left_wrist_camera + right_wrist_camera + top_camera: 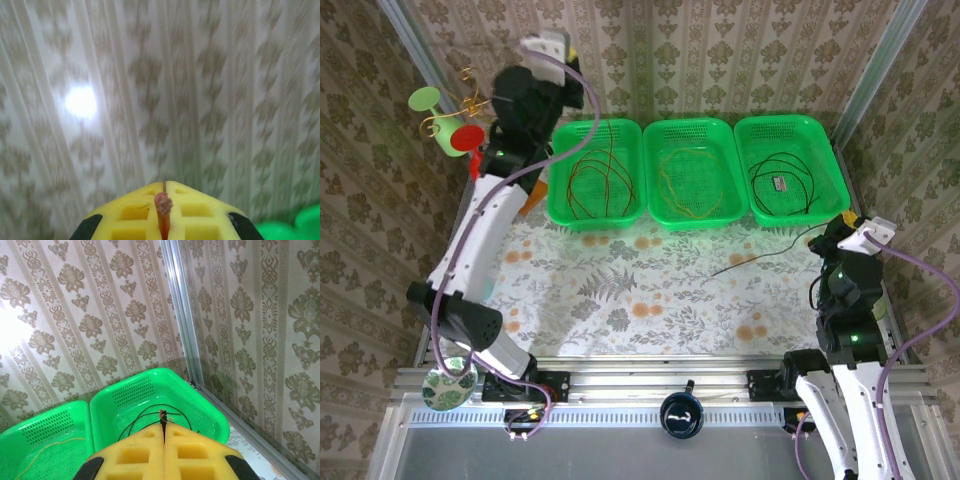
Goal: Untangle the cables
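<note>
The basket of looped red cable [600, 185] lies below, so my raised left gripper needs to lower its fingers into it and release the frayed end among those loops.
Three green baskets stand in a row at the back. The left basket [560, 205] holds looped red and brown cables [595, 180], the middle basket [730, 205] a yellow cable [688, 180], and the right basket [825, 135] a black cable [782, 180]. My left gripper [565, 62] is raised high over the left basket, blurred. In the left wrist view it [165, 184] is shut on the frayed end of a red cable [163, 205]. My right gripper [828, 232] is at the table's right. It [164, 427] is shut on a black cable end [162, 415], whose strand [760, 252] trails across the table.
A gold stand with green and red vases [450, 115] is at the back left. A patterned plate [450, 388] and a dark cup [681, 413] sit on the near rail. Papered walls close in the back and both sides.
</note>
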